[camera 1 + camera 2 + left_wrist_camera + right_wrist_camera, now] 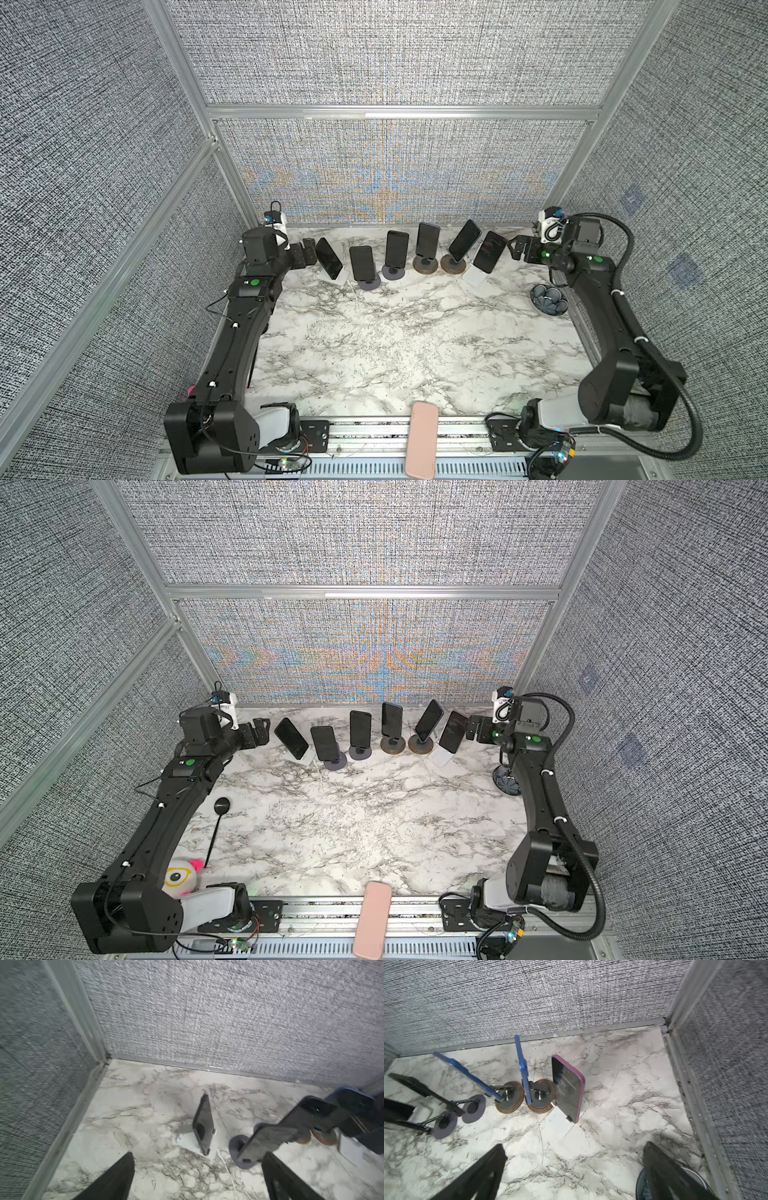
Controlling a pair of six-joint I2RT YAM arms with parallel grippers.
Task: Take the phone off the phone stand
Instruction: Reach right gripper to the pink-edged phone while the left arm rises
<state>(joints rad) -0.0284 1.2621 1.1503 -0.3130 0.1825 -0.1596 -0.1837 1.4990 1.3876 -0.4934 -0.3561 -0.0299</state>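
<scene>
My right gripper will move toward the pink-edged phone next, with its fingers on both sides of the phone's outer edge near the phone's top corner (pixel 505 240) (pixel 582 1086). The phone's edge sticks out past its white stand.
Several dark phones lean on stands in an arc along the back of the marble table (pixel 395 340). The leftmost phone (pixel 328 258) (pixel 203 1124) rests on a white stand (pixel 187 1141). My left gripper (pixel 309 251) (pixel 199 1154) is just to its left, open and holding nothing. The rightmost phone (pixel 489 252), pink-edged in the right wrist view (pixel 569 1088), leans on another white stand (pixel 560 1124). My right gripper (pixel 517 247) (pixel 575 1144) hangs open just to its right, apart from it.
Between them stand phones on round grey bases (pixel 370 282) and brown bases (pixel 426 264). A dark bowl (pixel 548 300) sits under the right arm. A pink case (pixel 423 440) lies over the front rail. A black spoon (pixel 221 806) and plush toy (pixel 183 877) lie front left. Fabric walls enclose three sides.
</scene>
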